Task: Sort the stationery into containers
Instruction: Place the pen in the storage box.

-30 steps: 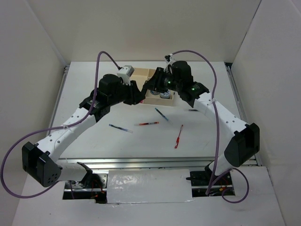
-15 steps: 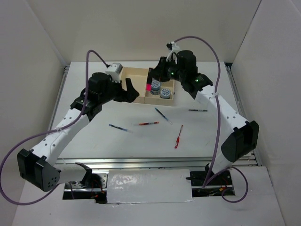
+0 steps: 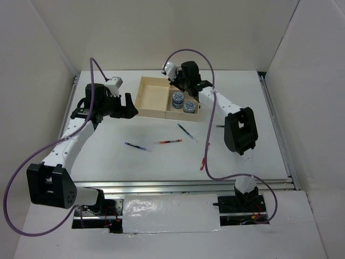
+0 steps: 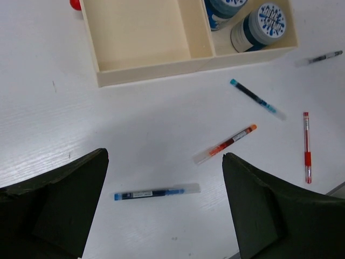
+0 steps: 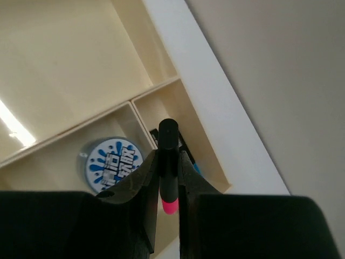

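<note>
My left gripper moves back and down next and turns to close across the blue pen's dark body [image 3: 137,146] [image 4: 155,193], as it runs crosswise from finger to finger.
The beige tray [image 3: 152,99] lies at the back of the table. Two blue-white jars [image 3: 178,99] [image 3: 189,106] stand in its near small compartment. My right gripper [image 3: 178,82] hovers over the small compartments, shut on a black highlighter [image 5: 168,135] whose pink end points toward the wrist. Below it are a jar [image 5: 112,164] and a dark item [image 5: 190,157] in the far small compartment. My left gripper [image 3: 131,105] is open and empty, left of the tray [image 4: 145,65]. On the table lie a blue pen [image 4: 156,191], an orange-red pen [image 4: 225,144], a teal pen [image 4: 257,99], a red pen [image 4: 306,147] and a black pen [image 4: 322,56].
White walls close in the table on the left, back and right. A metal rail [image 3: 183,186] runs along the near edge. A small red thing [image 4: 75,4] shows beside the tray's left side. The right arm's elbow [image 3: 241,131] hangs over the table's right middle, partly covering the black pen.
The grippers were together at the tray; the left one has opened and drawn back to the left. The right one, holding the highlighter, has swung back over the tray's small compartments.
</note>
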### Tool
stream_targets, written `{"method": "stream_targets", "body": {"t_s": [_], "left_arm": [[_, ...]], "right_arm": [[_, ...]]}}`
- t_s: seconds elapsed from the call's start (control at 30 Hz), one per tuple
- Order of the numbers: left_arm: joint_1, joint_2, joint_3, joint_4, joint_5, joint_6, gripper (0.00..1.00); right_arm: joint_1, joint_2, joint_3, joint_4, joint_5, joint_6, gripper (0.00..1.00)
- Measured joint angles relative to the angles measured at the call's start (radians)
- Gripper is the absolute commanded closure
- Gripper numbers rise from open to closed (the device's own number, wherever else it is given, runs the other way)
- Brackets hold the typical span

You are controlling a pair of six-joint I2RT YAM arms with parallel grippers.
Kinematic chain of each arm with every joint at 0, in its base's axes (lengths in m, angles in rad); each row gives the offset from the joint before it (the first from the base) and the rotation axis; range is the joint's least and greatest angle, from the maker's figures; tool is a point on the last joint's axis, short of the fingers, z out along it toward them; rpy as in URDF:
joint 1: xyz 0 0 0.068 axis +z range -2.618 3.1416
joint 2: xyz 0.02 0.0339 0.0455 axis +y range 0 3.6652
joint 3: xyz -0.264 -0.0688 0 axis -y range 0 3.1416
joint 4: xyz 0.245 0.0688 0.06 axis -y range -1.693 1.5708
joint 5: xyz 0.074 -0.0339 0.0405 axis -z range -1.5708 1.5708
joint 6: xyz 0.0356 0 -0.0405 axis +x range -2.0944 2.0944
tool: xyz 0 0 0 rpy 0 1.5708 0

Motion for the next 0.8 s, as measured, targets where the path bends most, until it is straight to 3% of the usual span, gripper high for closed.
{"method": "stream_targets", "body": {"t_s": [0.27, 0.5, 0.8], "left_arm": [[0.03, 0.003, -0.068, 0.007, 0.06, 0.031, 0.01], [0.065, 0.033, -0.069, 0.005, 0.099, 0.084, 0.01], [0.114, 0.09, -0.061, -0.039, 0.155, 0.192, 0.01]], "right_arm": [[-0.026, 0.244, 0.187, 0.032, 0.073, -0.278, 1.0], [-0.047, 0.277, 0.207, 0.069, 0.083, -0.417, 0.98], [-0.055, 0.319, 0.216, 0.027, 0.063, -0.467, 0.95]]}}
